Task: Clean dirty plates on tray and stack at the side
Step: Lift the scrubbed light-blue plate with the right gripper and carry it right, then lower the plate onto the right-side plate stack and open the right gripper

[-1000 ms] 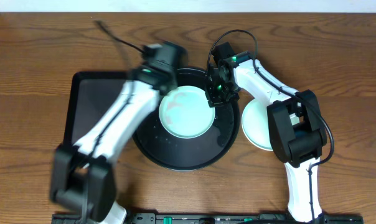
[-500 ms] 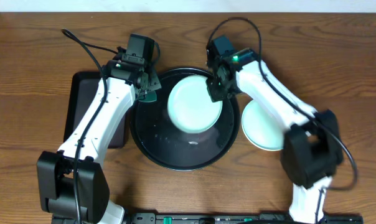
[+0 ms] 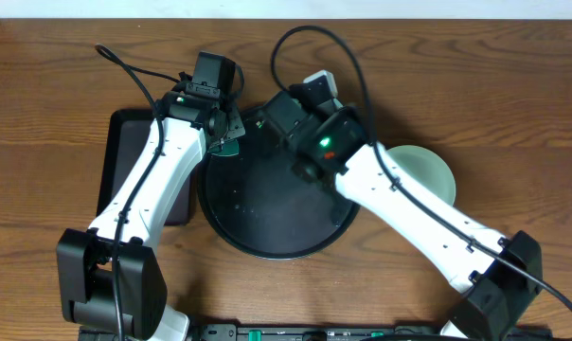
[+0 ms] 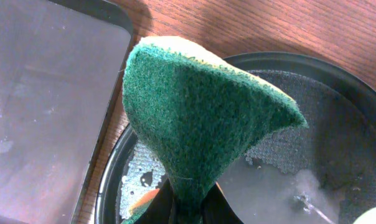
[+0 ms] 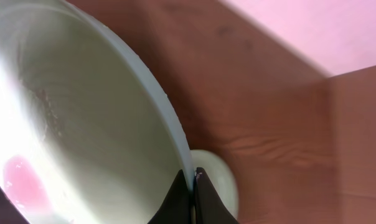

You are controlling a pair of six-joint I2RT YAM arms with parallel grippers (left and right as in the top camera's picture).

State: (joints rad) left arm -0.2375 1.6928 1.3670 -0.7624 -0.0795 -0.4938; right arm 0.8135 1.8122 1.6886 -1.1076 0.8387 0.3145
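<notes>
The right gripper carries the held plate over next, lowers it and releases it. There the other pale plate (image 3: pixel 424 174) (image 5: pixel 218 179) lies below, to the gripper's right in the overhead view.
The round black tray (image 3: pixel 267 237) holds no plate and shows wet patches. My left gripper (image 4: pixel 188 210) is shut on a green sponge (image 4: pixel 200 112) and hangs over the tray's left rim (image 4: pixel 110 180); in the overhead view the sponge (image 3: pixel 227 145) sits at that rim. My right gripper (image 5: pixel 193 176) is shut on the rim of a pale blue-green plate (image 5: pixel 82 124), held tilted, with a pinkish spot (image 5: pixel 18 174) low on it. Past its edge another pale plate (image 5: pixel 218 180) lies on the wood. Overhead, a pale plate (image 3: pixel 428 170) shows right of the tray, partly under my right arm.
A rectangular black tray (image 3: pixel 125 161) lies left of the round one, under my left arm. My right arm (image 3: pixel 400 208) stretches across the round tray's right half, its cable looping above. The table's back edge runs well behind both trays, across a wide strip of bare wood.
My right gripper has lifted the blue-green plate off the round tray and holds it high above that tray. My left arm swung back to the tray's left rim, then held still.
</notes>
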